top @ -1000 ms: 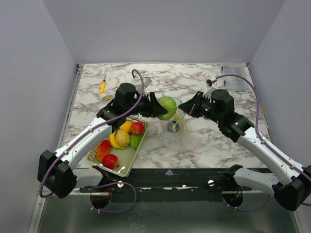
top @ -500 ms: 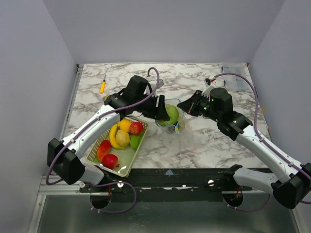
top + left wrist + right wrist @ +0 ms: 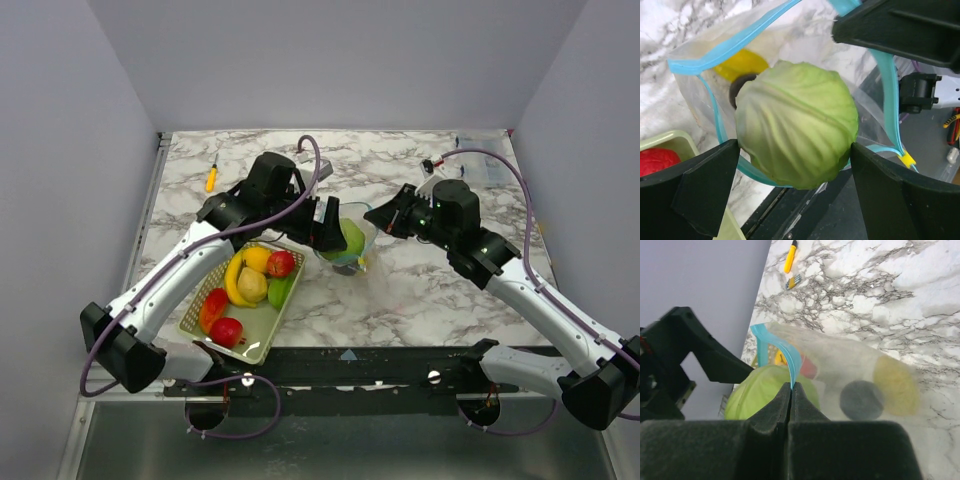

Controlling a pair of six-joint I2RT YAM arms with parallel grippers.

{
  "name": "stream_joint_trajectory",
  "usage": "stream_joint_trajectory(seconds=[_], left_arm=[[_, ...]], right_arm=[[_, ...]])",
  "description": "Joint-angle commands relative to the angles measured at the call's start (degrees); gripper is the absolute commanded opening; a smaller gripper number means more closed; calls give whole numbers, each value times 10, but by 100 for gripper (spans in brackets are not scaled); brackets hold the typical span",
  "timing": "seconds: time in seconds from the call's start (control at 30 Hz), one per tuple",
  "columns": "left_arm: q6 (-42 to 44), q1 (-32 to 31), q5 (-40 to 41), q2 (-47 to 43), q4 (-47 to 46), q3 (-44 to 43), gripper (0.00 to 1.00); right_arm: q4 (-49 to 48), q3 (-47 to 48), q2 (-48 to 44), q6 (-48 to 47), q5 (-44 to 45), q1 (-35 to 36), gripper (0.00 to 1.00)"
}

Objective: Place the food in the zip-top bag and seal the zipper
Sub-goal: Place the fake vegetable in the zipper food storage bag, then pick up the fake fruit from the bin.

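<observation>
I need to move my left gripper over the basket (image 3: pixel 262 345), then down and to its left in the top view, around the tan pear (image 3: pixel 252 287), which is still unbagged.
A pale green cabbage (image 3: pixel 796 122) sits in the mouth of the clear zip-top bag (image 3: pixel 352 250), ringed by the light-blue zipper (image 3: pixel 735 42). My left gripper (image 3: pixel 795 150) stands open, its wide-spread fingers flanking the cabbage's near side. My right gripper (image 3: pixel 791 387) is shut on the zipper (image 3: pixel 782 352) and holds the rim up. Deeper in the bag lie a yellow piece of food (image 3: pixel 896 377) and a dark round thing (image 3: pixel 861 400). More food, a banana (image 3: pixel 235 280) and a red fruit (image 3: pixel 283 263) among it, lies in the green basket (image 3: pixel 262 345).
The basket stands at the table's front left, just left of the bag. A yellow-handled tool (image 3: pixel 211 178) lies at the back left. A clear box (image 3: pixel 485 160) sits at the back right. The table's front edge (image 3: pixel 400 347) runs just below the bag.
My left arm carried the cabbage right and down into the bag's mouth, and its jaws have spread wide apart. The right gripper kept its hold on the rim.
</observation>
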State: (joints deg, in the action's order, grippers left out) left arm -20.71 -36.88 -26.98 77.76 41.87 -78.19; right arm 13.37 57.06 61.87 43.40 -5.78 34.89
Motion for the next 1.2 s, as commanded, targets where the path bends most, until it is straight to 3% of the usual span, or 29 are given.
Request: stream_joint_trajectory(seconds=[0.0, 0.37, 0.77, 1.03, 1.17], left_arm=[[15, -1, 38, -56, -6, -24, 93], [19, -1, 63, -90, -5, 4, 93], [-2, 14, 222, -195, -28, 131, 87], [-115, 55, 358, -212, -7, 253, 93], [-166, 116, 353, -182, 5, 296, 93]], right_arm=[[-10, 12, -2, -10, 8, 3, 1], [-10, 7, -8, -7, 7, 3, 1], [-9, -6, -23, 0, 13, 3, 1], [-9, -8, -24, -1, 13, 3, 1], [-10, -14, -25, -1, 15, 3, 1]])
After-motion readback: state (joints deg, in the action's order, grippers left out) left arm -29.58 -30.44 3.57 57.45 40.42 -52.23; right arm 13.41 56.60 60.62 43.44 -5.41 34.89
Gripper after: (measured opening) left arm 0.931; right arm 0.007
